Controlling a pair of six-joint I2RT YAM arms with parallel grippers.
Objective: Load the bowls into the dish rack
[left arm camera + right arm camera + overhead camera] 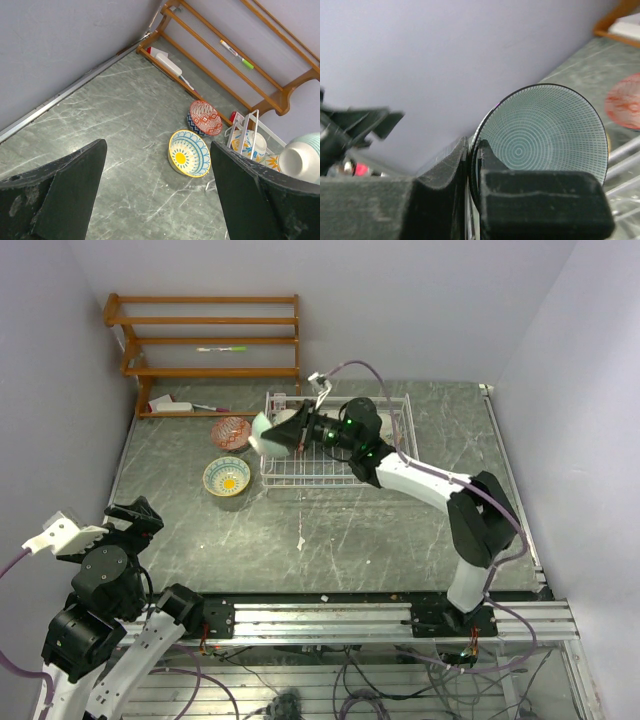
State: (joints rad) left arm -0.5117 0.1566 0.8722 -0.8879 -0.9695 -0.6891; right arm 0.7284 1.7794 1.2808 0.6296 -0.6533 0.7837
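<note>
My right gripper will next move right in the top view and lower to release the teal bowl (266,436) on the rack's near wires, as the bowl's base overhangs the rack's end.
My right gripper (291,430) is shut on the rim of a teal bowl (266,436), holding it on edge over the left end of the white wire dish rack (300,475). In the right wrist view one finger is inside the teal bowl (545,132) and the other outside, so the gripper (474,150) pinches the rim. A reddish bowl (231,432) and a yellow-blue bowl (227,476) sit on the table left of the rack. My left gripper (158,150) hangs open and empty near the table's front left, well short of the yellow-blue bowl (189,153). A blue-orange bowl (250,145) stands in the rack.
A brown wooden slatted shelf (210,340) stands against the back wall, with a marker (222,348) on one level and a white object (172,403) on the lowest. Walls close the table in on the left and right.
</note>
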